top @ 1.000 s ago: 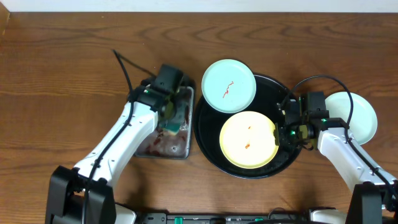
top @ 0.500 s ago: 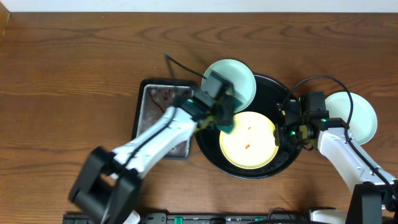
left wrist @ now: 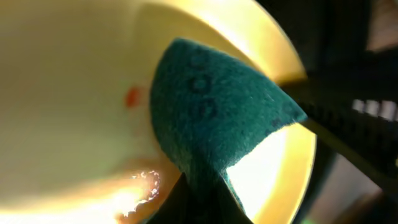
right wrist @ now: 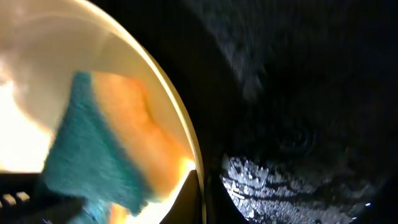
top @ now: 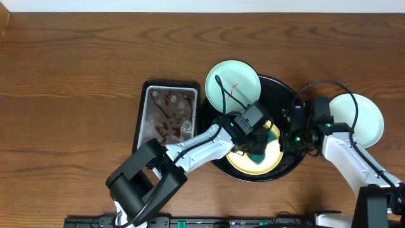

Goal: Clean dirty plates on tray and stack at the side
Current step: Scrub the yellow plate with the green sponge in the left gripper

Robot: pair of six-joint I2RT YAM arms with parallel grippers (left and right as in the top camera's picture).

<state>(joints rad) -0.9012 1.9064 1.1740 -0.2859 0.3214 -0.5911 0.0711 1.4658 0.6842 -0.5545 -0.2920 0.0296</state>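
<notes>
The small metal tray's stained bottom lies open. Next, my left gripper will lift off the yellow plate, move over to the tray and lower the sponge [top: 269, 135] onto that bottom.
The yellow plate [top: 247, 164] lies in the black tray [top: 266, 177]. My left gripper [top: 256, 142] is shut on a green sponge [top: 269, 135] and presses it onto the plate's right half. In the left wrist view the sponge [left wrist: 217, 112] lies on the yellow plate [left wrist: 74, 93] beside a small red spot [left wrist: 132, 96]. My right gripper [top: 286, 137] is shut on the plate's right rim [right wrist: 180, 130]. A mint plate [top: 232, 85] with a red smear rests on the tray's upper-left rim. A second mint plate [top: 368, 117] lies on the tabletop at the right.
A small rectangular metal tray [top: 168, 120] with reddish stains stands left of the black tray. Bare wood tabletop [top: 76, 95] spreads to the left and back. The black tray floor [right wrist: 298, 93] is wet beside the plate's rim.
My left arm has carried the sponge from the metal tray across to the yellow plate, now on its right half. The right gripper has stayed on the plate's rim.
</notes>
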